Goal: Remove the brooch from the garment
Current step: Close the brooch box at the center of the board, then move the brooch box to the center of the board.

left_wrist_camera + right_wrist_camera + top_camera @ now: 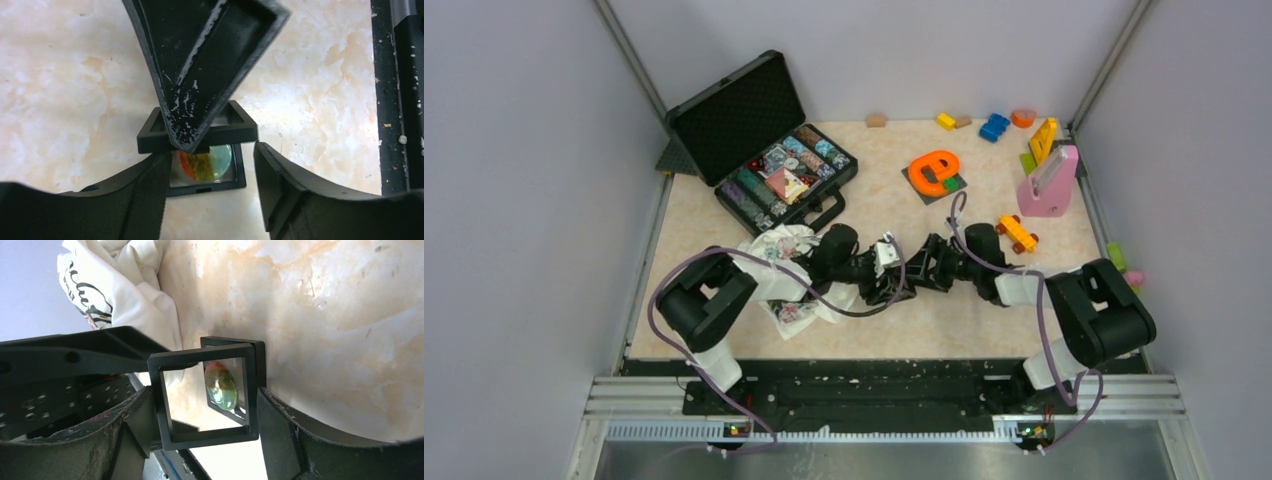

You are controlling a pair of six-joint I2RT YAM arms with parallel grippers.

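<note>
The lid frame stands open, so my right gripper will tilt down to shut it over the glossy piece next.
The garment, a crumpled white cloth with a floral print and dark script, lies left of centre; its folds also fill the upper left of the right wrist view. The brooch is in view. Both grippers meet at a small black frame case held above the table. It holds the brooch, a glossy round piece coloured orange, yellow and teal. My right gripper is shut on the raised lid frame. My left gripper straddles the case's base, open, with a gap at its right finger.
An open black case of poker chips stands at the back left. An orange letter shape, a pink stand, an orange toy car and small blocks lie at the back right. The table's black near rail runs close by.
</note>
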